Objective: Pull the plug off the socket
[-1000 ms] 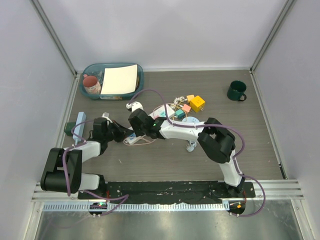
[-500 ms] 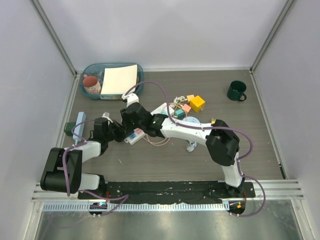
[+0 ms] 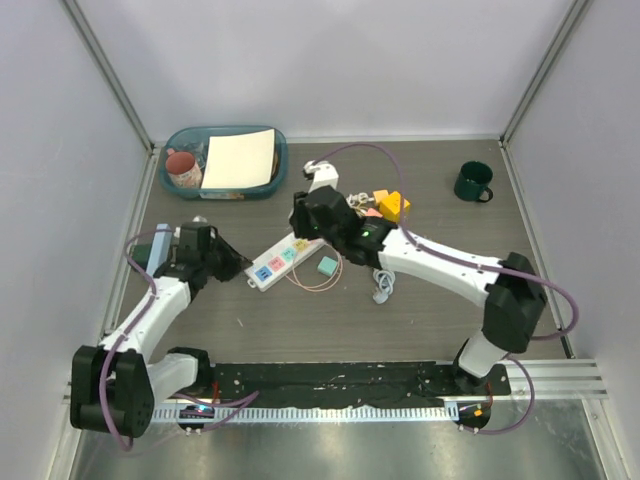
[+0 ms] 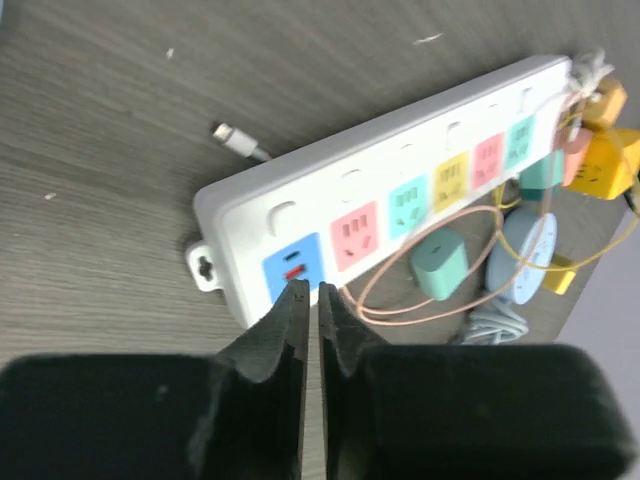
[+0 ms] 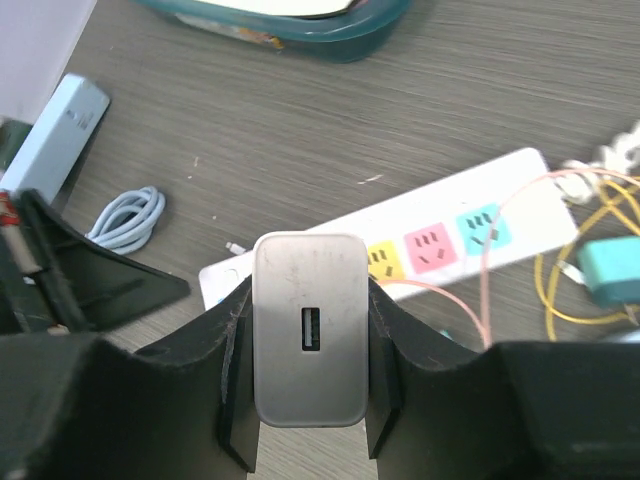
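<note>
I will move my right gripper back and down to the tabletop on the near side of the teal adapter and let go of the plug there, because that spot is bare.
The socket (image 3: 285, 258), a long white strip with pastel outlet faces, lies slantwise on the table and shows in the left wrist view (image 4: 400, 195) and the right wrist view (image 5: 440, 235). My right gripper (image 5: 308, 345) is shut on the plug (image 5: 308, 335), a white block with a USB port, held clear above the strip. In the top view this gripper (image 3: 303, 225) covers the plug. My left gripper (image 4: 308, 292) is shut and empty, its tips at the strip's blue end face. In the top view it (image 3: 240, 268) sits just left of the strip.
A teal basket (image 3: 272, 178) with paper and a pink cup stands at the back left. A light-blue strip (image 3: 158, 250) lies far left. A yellow cube (image 3: 393, 206), a teal adapter (image 3: 327, 266), loose cords and a dark green mug (image 3: 473, 182) lie to the right.
My right gripper has risen and moved back-right with the plug, off the strip. The strip's outlet faces now show. My left arm has risen a little.
</note>
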